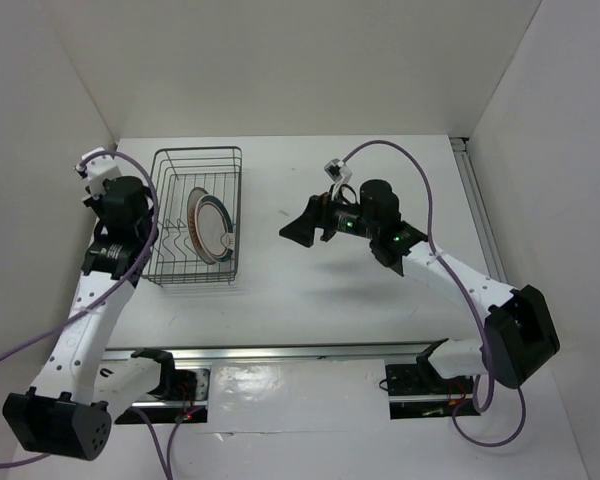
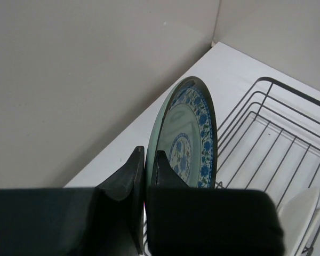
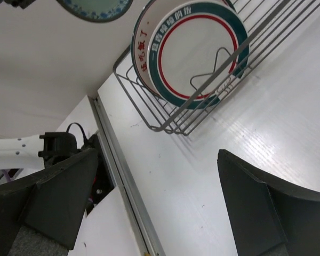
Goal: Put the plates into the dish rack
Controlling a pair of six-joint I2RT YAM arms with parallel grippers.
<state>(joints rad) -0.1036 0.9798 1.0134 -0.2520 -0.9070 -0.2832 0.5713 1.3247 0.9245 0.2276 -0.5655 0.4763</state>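
The rack's slots (image 1: 175, 226) beside the white plate are empty, below my left gripper and to its right in the top view. My left gripper needs to move across, lower and release next.
My left gripper (image 2: 148, 156) is shut on the rim of the teal-blue patterned plate (image 2: 189, 138) and holds it upright over the left edge of the dark wire dish rack (image 2: 277, 120). In the top view this gripper (image 1: 138, 208) is at the rack's (image 1: 198, 150) left side, and the arm hides the held plate. Two plates stand upright in the rack: the one with teal-and-red rim rings (image 3: 200, 50) in front and a white one (image 3: 136, 50) close behind it. My right gripper (image 3: 160, 202) is open and empty above the table, right of the rack (image 3: 165, 127).
White walls enclose the table on the left, back and right. A metal rail (image 1: 300, 350) runs along the near edge by the arm bases. The right arm (image 1: 450, 275) reaches over the table's middle, with a purple cable (image 1: 400, 150) looping above it.
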